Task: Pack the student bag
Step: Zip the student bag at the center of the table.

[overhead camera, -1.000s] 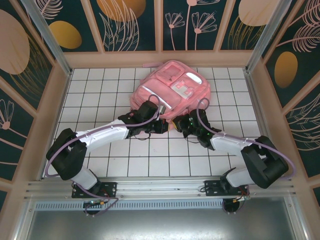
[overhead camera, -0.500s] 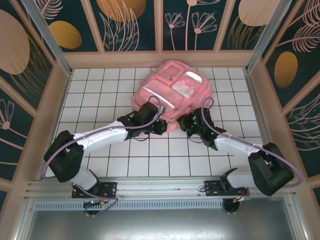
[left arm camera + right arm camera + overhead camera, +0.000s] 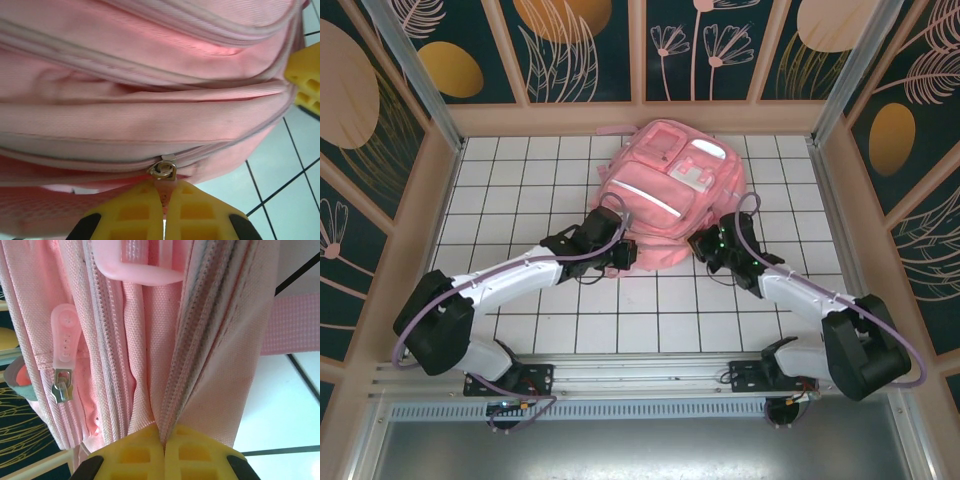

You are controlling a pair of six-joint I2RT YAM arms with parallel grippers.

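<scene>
My right gripper moves outward next, away from my left gripper, toward the bag's side edge (image 3: 728,203), which lies outward of it, and releases the bag's fabric there.
The pink student bag (image 3: 665,195) lies flat on the white tiled table (image 3: 520,190), its near edge stretched between my two grippers. My left gripper (image 3: 626,256) is at that edge's left part. In the left wrist view the left gripper (image 3: 164,194) is shut on the pink zipper pull below a metal slider (image 3: 163,169) on the student bag (image 3: 150,60). My right gripper (image 3: 704,243) is at the bag's near right corner. The right wrist view has the right gripper (image 3: 164,437) shut on a zipper seam of the student bag (image 3: 150,340).
Wooden walls with dark floral panels (image 3: 580,50) close off the table at the back and both sides. A second zipper with a pale pink tab (image 3: 63,332) hangs left of my right gripper. A yellow finger (image 3: 305,80) of the right gripper reaches the bag's near edge.
My right gripper has moved right and farther back with the bag's edge. My left gripper has drawn left and nearer. The bag's near edge has spread wider and the bag shifted slightly right.
</scene>
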